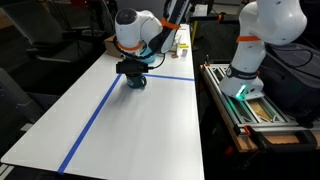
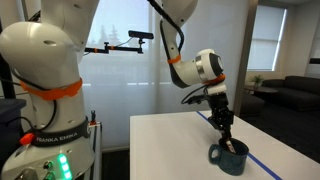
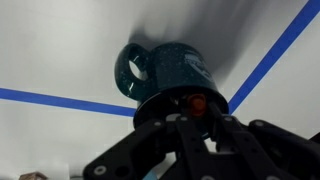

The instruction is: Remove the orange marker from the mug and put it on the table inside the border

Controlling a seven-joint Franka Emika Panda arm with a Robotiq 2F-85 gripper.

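My gripper moves up out of the mug next, sideways past the mug's rim, then down to release the marker where the tabletop inside the border (image 1: pixel 140 105) is bare.
A dark teal speckled mug (image 3: pixel 165 70) stands on the white table (image 1: pixel 140 130) beside the blue tape border (image 3: pixel 270 55); it shows in both exterior views (image 1: pixel 136 83) (image 2: pixel 230 158). The orange marker (image 3: pixel 197 102) stands in the mug, with only its orange end showing in the wrist view. My gripper (image 3: pixel 197 114) points down at a slant into the mug mouth (image 1: pixel 135 74) (image 2: pixel 227 140). Its fingers sit close on either side of the marker's top and seem shut on it. The marker's body is partly hidden by the mug and the fingers.
Blue tape lines (image 1: pixel 100 105) mark a border across the table. Boxes and clutter (image 1: pixel 180 45) stand at the table's far end. My white base (image 1: pixel 255 40) and a rack (image 1: pixel 250 105) stand beside the table. The same base (image 2: pixel 67 154) fills one side of the second exterior view.
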